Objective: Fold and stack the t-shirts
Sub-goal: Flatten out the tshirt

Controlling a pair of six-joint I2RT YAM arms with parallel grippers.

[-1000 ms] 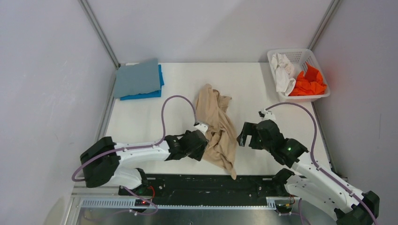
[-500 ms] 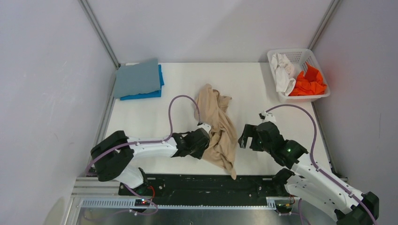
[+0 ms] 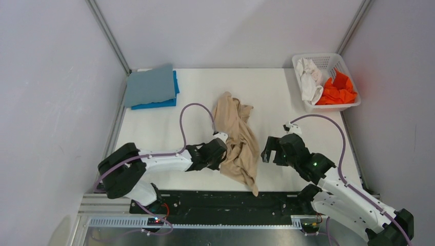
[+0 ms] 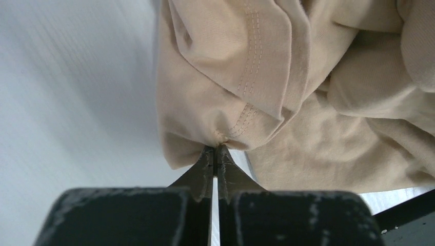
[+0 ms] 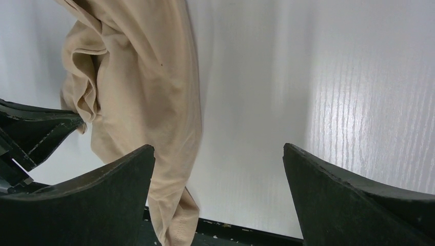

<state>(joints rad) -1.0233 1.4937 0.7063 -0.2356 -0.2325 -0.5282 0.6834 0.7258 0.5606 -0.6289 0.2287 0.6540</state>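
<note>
I will next move my right gripper back and down to pinch the tan t-shirt's lower tip, which sticks out past the edge of the table.
A crumpled tan t-shirt lies in a long heap in the middle of the table. My left gripper is shut on a stitched hem of the tan t-shirt at its left edge; the left gripper pinches a small gather of cloth. My right gripper stands open just right of the heap, and the tan t-shirt hangs past its left finger with nothing between the right gripper jaws. A grey-blue t-shirt lies folded on a bright blue t-shirt at the back left.
A white lattice basket at the back right holds a white t-shirt and an orange t-shirt. The tan cloth's lower tip reaches over the table's near edge. Grey walls stand close on both sides.
My left gripper has shifted a little toward the tan t-shirt and closed on its left hem. The right gripper has stayed open and almost still.
</note>
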